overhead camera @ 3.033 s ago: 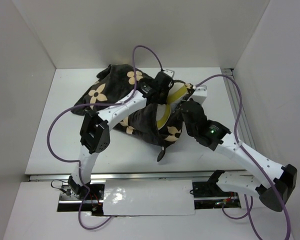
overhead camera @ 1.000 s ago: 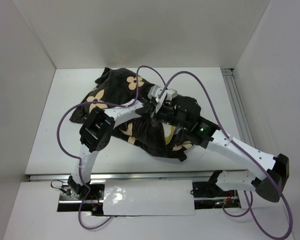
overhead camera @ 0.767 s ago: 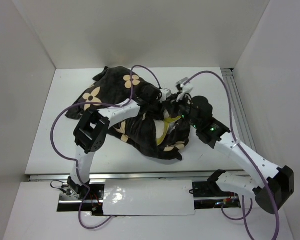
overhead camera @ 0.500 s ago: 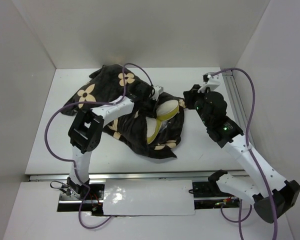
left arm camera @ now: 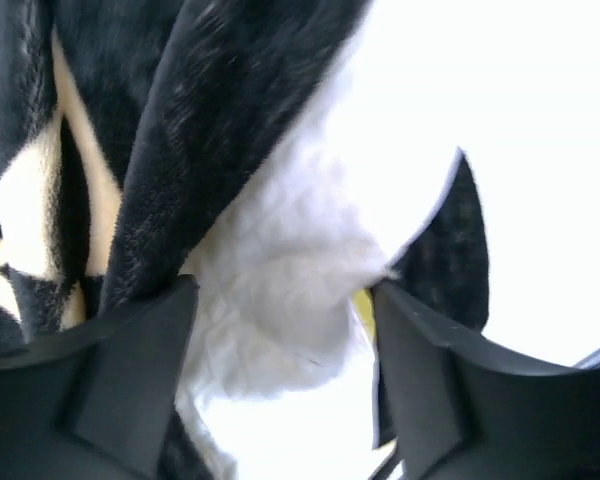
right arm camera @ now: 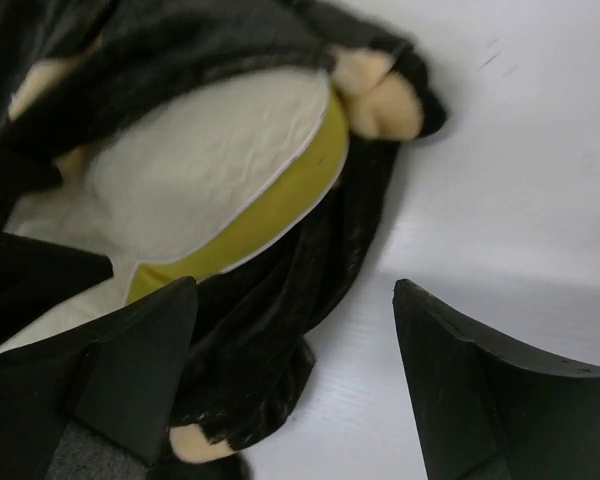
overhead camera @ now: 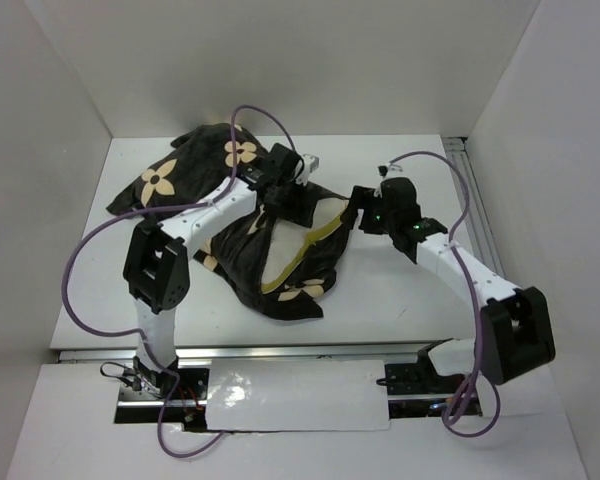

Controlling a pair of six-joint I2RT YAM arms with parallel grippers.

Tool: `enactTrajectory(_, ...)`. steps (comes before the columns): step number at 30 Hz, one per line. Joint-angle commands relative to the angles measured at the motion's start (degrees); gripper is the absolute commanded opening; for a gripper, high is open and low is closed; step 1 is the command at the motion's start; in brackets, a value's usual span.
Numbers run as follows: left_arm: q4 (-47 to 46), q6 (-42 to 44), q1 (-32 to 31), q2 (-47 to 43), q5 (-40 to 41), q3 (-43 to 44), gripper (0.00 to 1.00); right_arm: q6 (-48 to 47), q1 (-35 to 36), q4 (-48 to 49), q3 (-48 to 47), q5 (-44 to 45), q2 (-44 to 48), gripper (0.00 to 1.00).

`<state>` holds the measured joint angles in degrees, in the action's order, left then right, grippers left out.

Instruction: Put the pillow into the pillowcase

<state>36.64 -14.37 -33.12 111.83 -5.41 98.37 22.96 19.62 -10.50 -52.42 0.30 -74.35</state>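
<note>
My right gripper sinks down and back toward the pillow next, its open fingers on both sides of the pillowcase fold (overhead camera: 336, 244) (right arm camera: 330, 250) beside the pillow's yellow edge.
The pillowcase (overhead camera: 195, 165), dark plush with tan flowers, lies crumpled across the middle and left of the table. The cream pillow (overhead camera: 288, 258) with its yellow edge shows through the sack's mouth on the right side. My left gripper (overhead camera: 298, 200) is over that mouth, open; in the left wrist view its fingers (left arm camera: 90, 380) stand wide either side of a bulge of pillow (left arm camera: 280, 250), with pillowcase (left arm camera: 210, 130) above. My right gripper (overhead camera: 352, 215) is open just right of the mouth; in its wrist view dark pillowcase hem (right arm camera: 270, 330) lies between the tips, and the pillow (right arm camera: 200, 170) lies beyond them.
White walls close in the table (overhead camera: 410, 300) on three sides. A metal rail (overhead camera: 472, 210) runs along its right edge. Purple cables (overhead camera: 255, 115) loop above both arms. Bare white table (right arm camera: 510, 180) lies right of the bundle.
Both grippers were shut and have opened. The right arm drew back to the right, away from the bundle. The pillowcase slid left and back, and more of the pillow shows.
</note>
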Motion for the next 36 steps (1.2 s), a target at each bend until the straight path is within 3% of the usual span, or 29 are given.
enactTrajectory(1,2.03,1.19,-2.11,-3.29,1.18,5.5,0.91,3.57,1.13,8.2,2.06,-11.19,-3.51,0.86)
enactTrajectory(6,6.33,4.26,-6.6,1.7,11.45,12.36,0.93,6.39,5.6,10.06,5.4,-7.08,-4.76,0.85)
enactTrajectory(15,8.53,6.9,-9.06,12.18,17.09,19.75,0.94,11.13,4.82,16.38,9.62,-4.24,-8.17,0.81)
enactTrajectory(18,8.53,6.9,-9.06,14.29,19.2,19.76,0.94,11.14,4.29,18.93,7.96,-7.31,-11.87,0.75)
enactTrajectory(21,9.15,6.9,-9.59,15.79,21.4,19.24,0.94,11.67,4.29,21.49,7.95,-9.43,-14.15,0.57)
enactTrajectory(22,9.15,6.2,-9.59,16.66,21.41,19.23,0.9,11.67,4.29,21.49,7.95,-9.44,-14.16,0.48)
enactTrajectory(23,9.67,6.2,-9.59,16.66,21.41,18.71,0.85,12.19,4.29,20.44,7.34,-9.44,-14.77,0.23)
enactTrajectory(24,9.68,5.24,-9.59,17.19,22.19,18.18,0.77,12.2,4.29,20.43,7.86,-8.13,-14.25,0.04)
enactTrajectory(26,9.68,4.7,-9.07,17.19,22.81,17.39,0.49,12.9,4.29,20.43,9.61,-4.09,-10.06,0.0)
enactTrajectory(27,9.68,3.14,-9.06,17.19,24.81,17.38,0.04,13.42,4.29,20.43,11.01,-2.51,-8.2,0.0)
enactTrajectory(28,9.68,2.43,-8.45,16.67,25.53,16.6,0.0,13.43,4.29,18.95,11.03,-0.23,-6.27,0.0)
enactTrajectory(32,8.97,1.19,-5.73,12.12,28.25,12.65,0.0,11.59,2.36,10.08,9.19,15.56,1.47,0.0)
enactTrajectory(34,7.92,1.8,-4.58,9.47,29.49,8.61,0.0,10.8,0.61,7.34,8.65,19.29,5.08,0.0)
enactTrajectory(36,4.42,3.46,-3.88,4.74,28.88,2.49,0.0,9.22,-0.63,11.0,8.65,18.17,9.19,0.0)
